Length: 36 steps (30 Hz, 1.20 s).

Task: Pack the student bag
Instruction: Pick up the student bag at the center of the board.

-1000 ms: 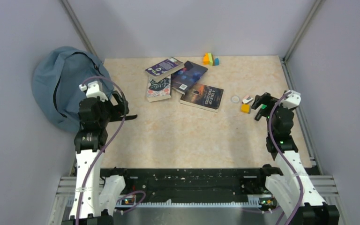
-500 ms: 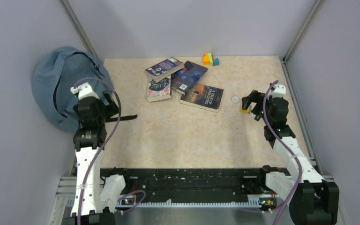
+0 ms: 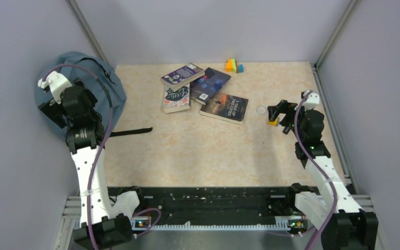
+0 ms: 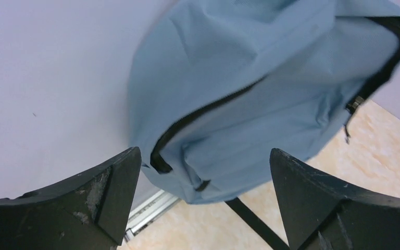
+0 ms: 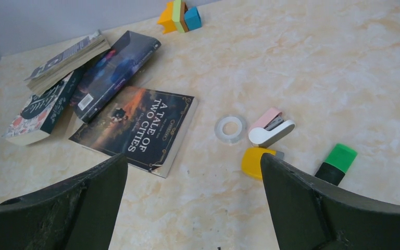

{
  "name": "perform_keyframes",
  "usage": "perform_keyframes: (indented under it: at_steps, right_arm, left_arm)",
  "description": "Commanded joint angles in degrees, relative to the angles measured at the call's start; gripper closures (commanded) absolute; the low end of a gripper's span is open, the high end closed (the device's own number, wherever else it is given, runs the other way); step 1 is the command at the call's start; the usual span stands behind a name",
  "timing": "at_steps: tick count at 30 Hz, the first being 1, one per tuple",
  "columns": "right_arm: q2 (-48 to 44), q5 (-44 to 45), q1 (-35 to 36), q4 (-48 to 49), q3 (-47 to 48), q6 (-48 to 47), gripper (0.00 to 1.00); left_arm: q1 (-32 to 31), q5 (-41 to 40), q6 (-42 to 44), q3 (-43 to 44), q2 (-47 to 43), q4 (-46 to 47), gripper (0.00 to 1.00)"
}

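The dark zipper's near end (image 4: 160, 162) lies below my left gripper and to its left in the wrist view, its edge jutting out, so the gripper moves down that way next.
The dusty-blue student bag (image 3: 110, 86) slumps against the left wall and fills the left wrist view (image 4: 271, 78); its dark zipper (image 4: 198, 114) looks shut there. My left gripper (image 3: 52, 112) is open and empty, held above the bag's near side (image 4: 203, 208). Several books lie at the table's back middle, among them "A Tale of Two Cities" (image 3: 224, 107), also in the right wrist view (image 5: 135, 127). My right gripper (image 3: 277, 112) is open and empty (image 5: 195, 208), hovering by the small stationery at the right.
A black bag strap (image 3: 133, 132) trails onto the table. A tape roll (image 5: 230, 128), a pink-and-white stapler (image 5: 271, 127), a yellow item (image 5: 255, 161) and a green highlighter (image 5: 337, 162) lie near the right gripper. Coloured blocks (image 3: 234, 65) sit at the back.
My left arm has swung left and away from the table, now over the bag. My right gripper moved slightly left over the stationery, then held. Both stay open.
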Motion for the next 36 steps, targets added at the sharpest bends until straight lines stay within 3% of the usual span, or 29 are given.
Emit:
perform_keyframes:
  at_steps: [1,7,14,23,33,36]
  right_arm:
    - [-2.5,-0.6,-0.4,3.9,0.3,1.6,0.03]
    - [-3.9,0.9,-0.4,4.3,-0.5,2.5,0.03]
    - [-5.6,2.0,-0.4,2.4,-0.4,2.4,0.03]
    - [-8.5,4.1,-0.3,2.1,-1.4,2.1,0.03]
    - [-8.4,4.4,-0.4,2.2,-1.3,2.3,0.04]
    - [-8.7,4.3,-0.4,1.7,-1.2,2.3,0.04]
  left_arm:
    - [2.7,-5.1,2.4,1.2,2.9,4.8,0.02]
    - [10.1,0.6,1.1,-7.1,-0.6,13.3,0.02]
    - [15.1,6.8,-2.7,-4.3,8.0,8.9,0.03]
    - [16.2,12.1,-1.8,-6.4,6.0,11.4,0.06]
    - [16.3,8.1,0.3,-5.8,6.6,10.9,0.23]
    - [16.5,9.3,0.1,-4.3,8.1,9.4,0.48]
